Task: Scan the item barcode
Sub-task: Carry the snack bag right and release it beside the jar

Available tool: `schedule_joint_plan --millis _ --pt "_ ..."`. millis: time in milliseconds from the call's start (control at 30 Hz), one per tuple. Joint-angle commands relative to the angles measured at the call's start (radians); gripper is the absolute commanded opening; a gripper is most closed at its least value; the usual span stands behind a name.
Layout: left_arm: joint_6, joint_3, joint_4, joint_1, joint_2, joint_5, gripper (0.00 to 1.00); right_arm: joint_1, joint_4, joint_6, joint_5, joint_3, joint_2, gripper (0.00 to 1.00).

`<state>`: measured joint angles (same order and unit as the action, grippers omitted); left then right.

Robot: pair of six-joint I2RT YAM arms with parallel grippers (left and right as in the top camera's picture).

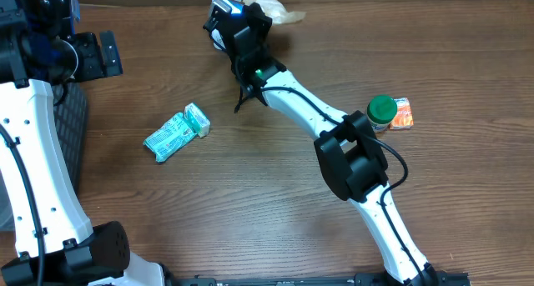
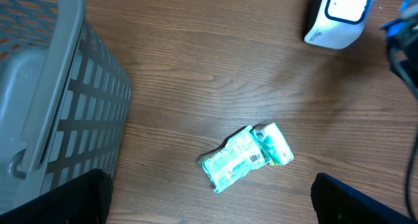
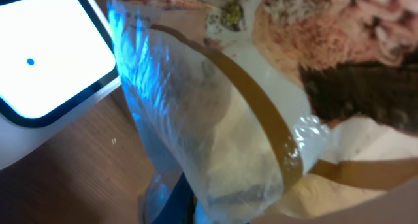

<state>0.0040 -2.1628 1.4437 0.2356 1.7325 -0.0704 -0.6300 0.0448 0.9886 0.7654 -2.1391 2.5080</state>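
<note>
My right gripper holds the packet and will bring it back and to the right in the overhead view, then down, and release it beside the green-lidded jar, on bare wood.
My right gripper is shut on a clear and cream plastic packet with a brown stripe, at the far middle of the table. In the overhead view the packet sticks out behind the gripper. The white scanner with its dark-rimmed window sits close to the packet's left, blue light falling on the plastic. The scanner also shows at the top right of the left wrist view. The right wrist view is mostly filled by the packet. My left gripper hangs open over the table's left side, holding nothing.
A green wrapped packet lies on the wood left of centre, below the left gripper. A grey mesh basket stands at the left edge. A green-lidded jar and an orange packet sit at the right.
</note>
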Motion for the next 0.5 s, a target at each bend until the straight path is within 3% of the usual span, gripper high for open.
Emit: schedule_joint_plan --millis 0,167,367,467 --pt "0.019 -0.018 -0.004 -0.008 -0.005 0.003 0.99 -0.005 0.077 -0.209 0.006 -0.007 -0.183 0.04" --pt "0.019 -0.018 -0.004 -0.008 -0.005 0.003 1.0 -0.005 0.396 -0.508 -0.159 -0.007 -0.352 0.04" --pt "0.019 -0.018 -0.004 -0.008 -0.005 0.003 1.0 0.042 0.839 -0.864 -0.548 -0.007 -0.559 0.04" --pt "0.019 -0.018 -0.004 -0.008 -0.005 0.003 0.99 0.096 1.034 -0.969 -0.721 -0.007 -0.616 0.04"
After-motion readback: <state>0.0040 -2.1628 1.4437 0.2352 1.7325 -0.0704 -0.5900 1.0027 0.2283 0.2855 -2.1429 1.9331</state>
